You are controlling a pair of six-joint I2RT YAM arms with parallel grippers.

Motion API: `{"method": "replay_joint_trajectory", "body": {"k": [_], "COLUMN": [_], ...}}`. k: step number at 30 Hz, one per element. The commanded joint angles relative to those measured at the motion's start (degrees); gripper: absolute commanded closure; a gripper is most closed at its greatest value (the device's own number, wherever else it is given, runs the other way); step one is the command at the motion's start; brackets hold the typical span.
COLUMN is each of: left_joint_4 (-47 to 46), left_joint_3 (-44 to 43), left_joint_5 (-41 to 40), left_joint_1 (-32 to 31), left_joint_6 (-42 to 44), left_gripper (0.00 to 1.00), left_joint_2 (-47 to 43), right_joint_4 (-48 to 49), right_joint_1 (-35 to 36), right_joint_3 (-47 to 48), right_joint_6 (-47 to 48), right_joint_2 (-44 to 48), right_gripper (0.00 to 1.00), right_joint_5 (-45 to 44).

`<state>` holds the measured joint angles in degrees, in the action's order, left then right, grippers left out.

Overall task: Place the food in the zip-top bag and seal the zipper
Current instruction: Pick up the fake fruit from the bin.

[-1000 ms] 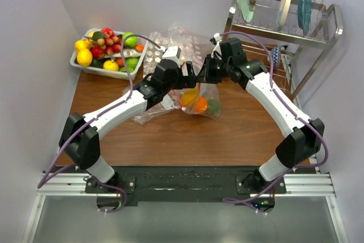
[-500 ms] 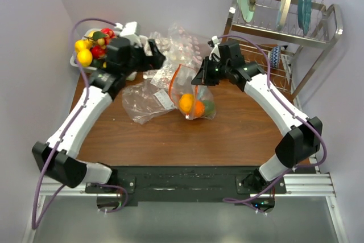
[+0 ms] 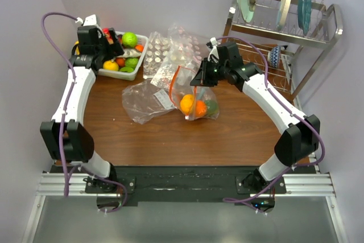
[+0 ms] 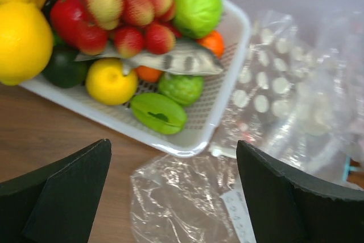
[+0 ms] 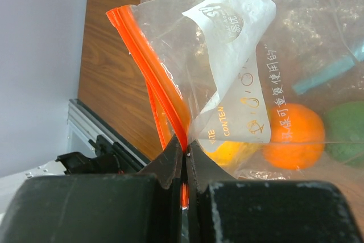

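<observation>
My left gripper moves down and across onto the red fruit cluster's leafy end next, as that lies below it and to its left in the top view.
The zip-top bag (image 3: pixel 190 95) stands in mid-table with its mouth lifted. My right gripper (image 3: pixel 200 78) (image 5: pixel 186 146) is shut on one end of the orange-red zipper (image 5: pixel 149 64), and the two strips gape apart above the grip. Inside the bag lie an orange (image 5: pixel 296 135), a lime (image 5: pixel 344 132) and a lemon (image 5: pixel 233 153). My left gripper (image 3: pixel 115 48) (image 4: pixel 173 146) hangs open and empty above the near rim of the white basket (image 4: pixel 227 83) at the back left. That basket holds more food: a cluster of small red fruits, a lime (image 4: pixel 196 7) and a lemon (image 4: pixel 111 81).
A second clear bag (image 3: pixel 145 102) (image 4: pixel 182 203) lies flat left of the held one. More crinkly bags (image 3: pixel 170 46) are piled behind, one with a teal strip (image 4: pixel 348 169). A metal dish rack (image 3: pixel 284 27) with plates fills the back right corner.
My left arm has swung away from the bag's mouth to the back left, over the fruit basket, jaws still open. The right gripper keeps its hold on the zipper.
</observation>
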<state>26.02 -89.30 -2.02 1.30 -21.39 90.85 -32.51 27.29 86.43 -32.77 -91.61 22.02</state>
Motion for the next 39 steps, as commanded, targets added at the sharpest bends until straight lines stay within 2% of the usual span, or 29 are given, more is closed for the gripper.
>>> {"method": "replay_joint_trajectory", "body": {"k": [1, 4, 10, 17, 22, 31, 39], "left_joint_4": [-3.2, -2.3, -4.8, -16.6, -18.8, -29.4, -30.8], "left_joint_3": [-5.2, -8.4, -7.4, -4.4, -8.2, -12.6, -17.3], "left_joint_5": [-1.1, 0.9, 7.6, 18.2, 17.6, 18.9, 16.3], "left_joint_1": [4.1, 7.0, 12.0, 20.2, 21.1, 21.2, 21.2], "left_joint_6": [0.0, -0.7, -3.6, -13.4, -16.0, -24.0, -25.4], "left_gripper": [0.02, 0.02, 0.02, 0.08, 0.13, 0.24, 0.26], "left_joint_2": [4.3, 7.5, 10.0, 11.8, 17.1, 26.6, 31.0], "right_joint_4": [1.2, 1.4, 2.5, 3.9, 4.6, 4.4, 4.1], "right_joint_1": [-0.3, -0.3, -0.3, -0.4, -0.4, -0.4, -0.4], "right_joint_3": [-0.2, -0.5, -0.6, -1.0, -1.4, -1.1, -1.2], "right_joint_6": [0.9, 1.2, 1.3, 1.0, 0.9, 1.2, 1.4], "right_joint_2": [0.3, 0.3, -0.3, -1.0, -1.7, -2.2, -2.0], "right_gripper": [1.0, 1.0, 1.0, 1.0, 1.0, 1.0, 1.0], "right_joint_5": [1.0, 1.2, 1.9, 3.5, 4.3, 4.0, 3.4]}}
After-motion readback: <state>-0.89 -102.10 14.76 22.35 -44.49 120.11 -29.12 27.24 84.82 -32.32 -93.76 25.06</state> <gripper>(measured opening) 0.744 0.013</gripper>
